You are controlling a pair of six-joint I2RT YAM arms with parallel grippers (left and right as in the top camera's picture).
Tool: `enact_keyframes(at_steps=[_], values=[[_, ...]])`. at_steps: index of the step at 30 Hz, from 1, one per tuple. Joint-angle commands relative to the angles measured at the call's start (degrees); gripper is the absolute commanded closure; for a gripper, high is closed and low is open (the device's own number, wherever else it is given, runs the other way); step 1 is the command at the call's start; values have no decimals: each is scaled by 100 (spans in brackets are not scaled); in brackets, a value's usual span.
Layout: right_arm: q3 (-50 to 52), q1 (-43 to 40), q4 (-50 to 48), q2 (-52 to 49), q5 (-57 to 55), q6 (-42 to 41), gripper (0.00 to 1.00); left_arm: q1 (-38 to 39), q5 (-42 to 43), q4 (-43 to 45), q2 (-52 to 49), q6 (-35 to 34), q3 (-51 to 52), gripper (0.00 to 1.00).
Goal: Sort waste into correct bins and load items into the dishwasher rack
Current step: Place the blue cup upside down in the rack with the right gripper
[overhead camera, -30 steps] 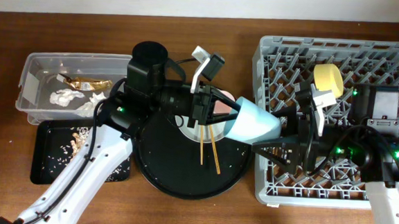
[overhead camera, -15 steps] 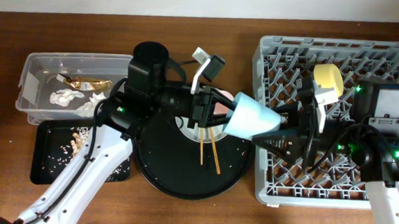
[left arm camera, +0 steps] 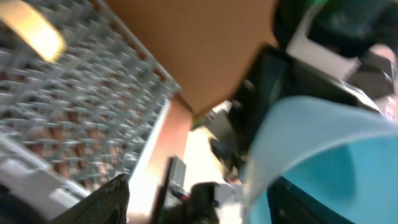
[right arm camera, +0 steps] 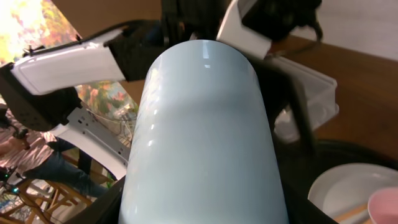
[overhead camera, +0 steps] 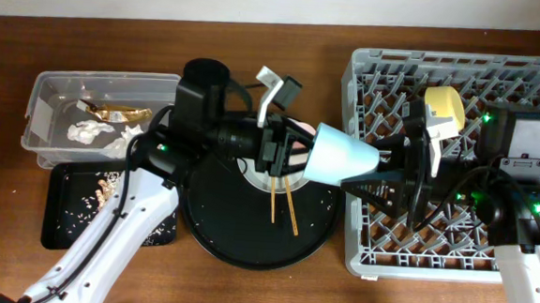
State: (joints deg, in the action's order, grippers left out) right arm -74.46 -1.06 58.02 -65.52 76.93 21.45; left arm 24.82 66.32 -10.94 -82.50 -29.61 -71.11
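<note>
The right gripper swings outward, tips down, lowers and releases the cup next, as the rack's bare wires beside the yellow cup lie outward and below.
The light blue cup (overhead camera: 345, 156) hangs on its side between the round tray and the dishwasher rack (overhead camera: 451, 261). My right gripper (overhead camera: 362, 176) is shut on the cup (right arm camera: 202, 124), a dark finger on each flank. My left gripper (overhead camera: 284, 152) stands open at the cup's rim (left arm camera: 323, 143), its fingers (left arm camera: 115, 199) wide apart. A yellow cup (overhead camera: 445, 108) sits in the rack. The pink cup (overhead camera: 298, 146), the plate (overhead camera: 261, 170) and the chopsticks (overhead camera: 286, 201) rest on the round tray. Tissue wads (overhead camera: 88, 131) and gold foil (overhead camera: 117, 112) lie in the clear tub (overhead camera: 42, 109). Food scraps (overhead camera: 108, 190) lie in the black tray (overhead camera: 59, 218).
The large round black tray (overhead camera: 236, 239) lies between the bins and the rack. The left arm reaches over it from the lower left. The right arm lies across the rack's front half. Bare wooden table (overhead camera: 258, 38) runs along the back.
My left gripper has opened and let go of the blue cup. My right gripper has closed on the cup, which has shifted slightly up and left.
</note>
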Motion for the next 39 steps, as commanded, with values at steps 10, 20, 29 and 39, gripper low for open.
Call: enact_keyframes(at_steps=[10, 20, 29, 39], values=[[-76, 31, 214, 9, -2245, -750, 52, -1464, -1200, -776, 46, 103, -61, 23], [-76, 31, -356, -573, -6339, -2347, 55, -1537, -2428, -1744, 46, 101, -61, 1], [-76, 31, -1445, -1764, -6714, -2389, 55, -1537, -2437, -1788, 46, 98, -61, 1], [-76, 31, -1762, -2682, -6712, -2385, 55, -1537, -2437, -1788, 46, 98, -61, 1]])
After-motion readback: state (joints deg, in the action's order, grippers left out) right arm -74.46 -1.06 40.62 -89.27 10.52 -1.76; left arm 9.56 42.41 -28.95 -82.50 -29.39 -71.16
